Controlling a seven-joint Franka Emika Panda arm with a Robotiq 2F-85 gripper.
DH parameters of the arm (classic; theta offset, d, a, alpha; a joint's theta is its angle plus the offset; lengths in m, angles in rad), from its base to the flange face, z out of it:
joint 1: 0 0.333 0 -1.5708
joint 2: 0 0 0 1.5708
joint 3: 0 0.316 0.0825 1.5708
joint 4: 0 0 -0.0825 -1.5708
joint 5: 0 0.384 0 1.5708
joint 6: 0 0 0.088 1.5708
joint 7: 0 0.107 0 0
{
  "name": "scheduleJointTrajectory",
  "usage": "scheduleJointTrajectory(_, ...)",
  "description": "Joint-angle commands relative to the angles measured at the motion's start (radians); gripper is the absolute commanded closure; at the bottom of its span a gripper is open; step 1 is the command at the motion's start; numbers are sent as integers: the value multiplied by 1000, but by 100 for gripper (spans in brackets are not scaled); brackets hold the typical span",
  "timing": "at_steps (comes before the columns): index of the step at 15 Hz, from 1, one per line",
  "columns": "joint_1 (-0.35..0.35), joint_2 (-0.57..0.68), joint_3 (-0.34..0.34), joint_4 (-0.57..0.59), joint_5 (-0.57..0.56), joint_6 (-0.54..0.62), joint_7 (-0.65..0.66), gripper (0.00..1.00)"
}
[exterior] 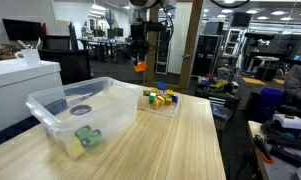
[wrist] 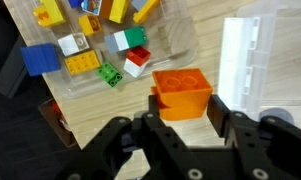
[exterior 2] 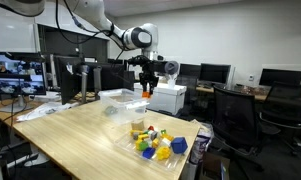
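The shallow clear tray below already holds similar bricks, so my gripper will move over it next, go down a little and let go of the orange brick [exterior: 141,66].
My gripper [wrist: 182,108] is shut on an orange brick [wrist: 181,92], held by its two black fingers [wrist: 219,112] high above the wooden table [exterior: 170,140]. In both exterior views the orange brick [exterior: 141,66] [exterior 2: 147,91] hangs under the gripper [exterior: 140,62] [exterior 2: 147,88] in mid-air. Below it in the wrist view lies a shallow clear tray [wrist: 175,45] with several coloured bricks, among them a blue brick [wrist: 37,60], a yellow brick [wrist: 83,63] and a green brick [wrist: 111,74]. The tray [exterior: 160,102] [exterior 2: 155,142] sits beside a large clear bin [exterior: 85,112].
The clear bin holds a green object [exterior: 87,136] and a round dark lid-like ring [exterior: 81,110]. Its white edge [wrist: 240,60] shows at the right of the wrist view. A white cabinet [exterior: 20,85] stands beyond the table; office chairs [exterior 2: 235,115] and desks surround it.
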Motion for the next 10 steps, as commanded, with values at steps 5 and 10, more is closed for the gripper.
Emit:
scheduleJointTrajectory(5,-50,83,-36,-50,76,2,187,23)
scheduleJointTrajectory(10,-7,92,-25,-28,76,-10,217,0)
